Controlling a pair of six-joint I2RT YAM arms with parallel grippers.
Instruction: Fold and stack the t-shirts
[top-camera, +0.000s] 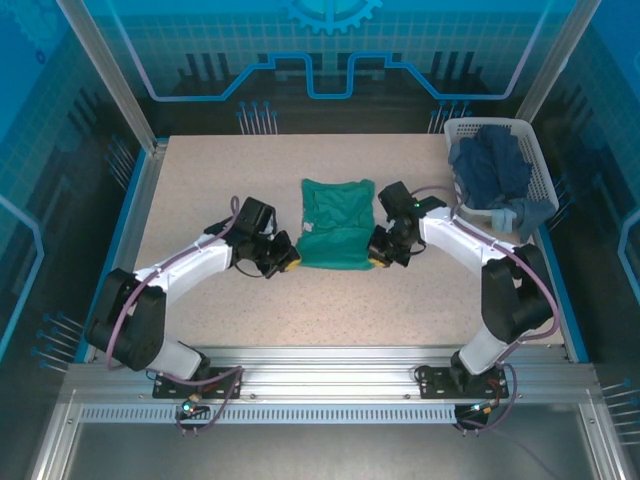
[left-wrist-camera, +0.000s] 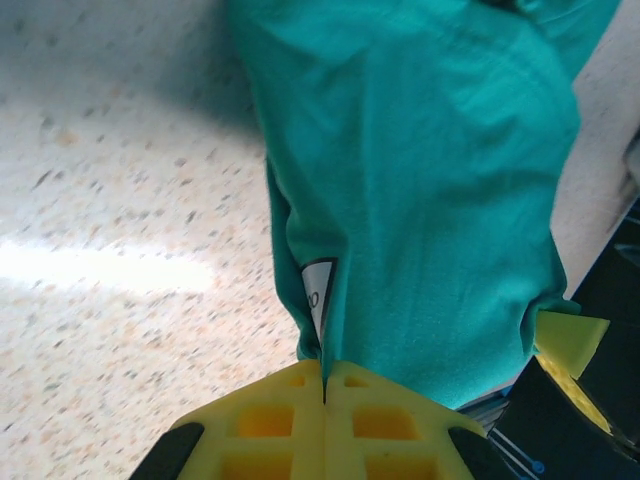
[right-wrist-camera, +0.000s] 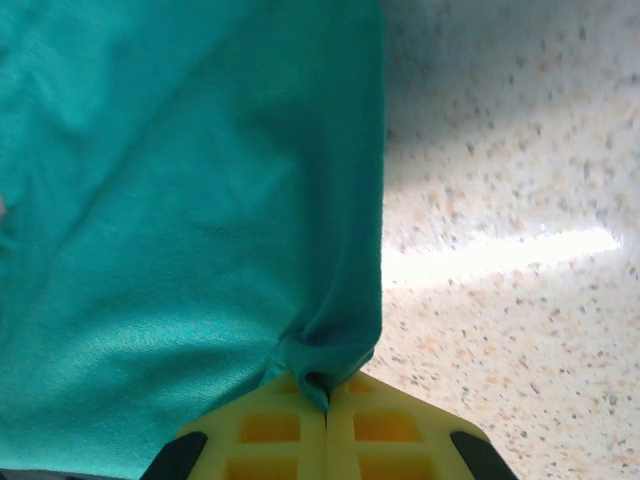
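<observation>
Both near corners of the shirt are pinched, and the shirt's far end (top-camera: 313, 187) lies outward of my left gripper. My left gripper needs to go up, move outward and go down to release over that end.
A teal-green t-shirt (top-camera: 337, 225) lies folded in the middle of the table, its small white label (left-wrist-camera: 318, 290) showing at the near left edge. My left gripper (top-camera: 283, 262) is shut on the shirt's near left corner (left-wrist-camera: 325, 355), the cloth pinched between the yellow fingers. My right gripper (top-camera: 379, 255) is shut on the near right corner (right-wrist-camera: 325, 370), where the fabric bunches into the jaws. Dark navy t-shirts (top-camera: 492, 168) are piled in the white basket at the back right.
The white lattice basket (top-camera: 535, 160) stands at the table's back right corner, with navy cloth hanging over its near side (top-camera: 527, 212). Bare speckled tabletop (top-camera: 220, 180) surrounds the teal shirt. Blue rails edge the table left and right.
</observation>
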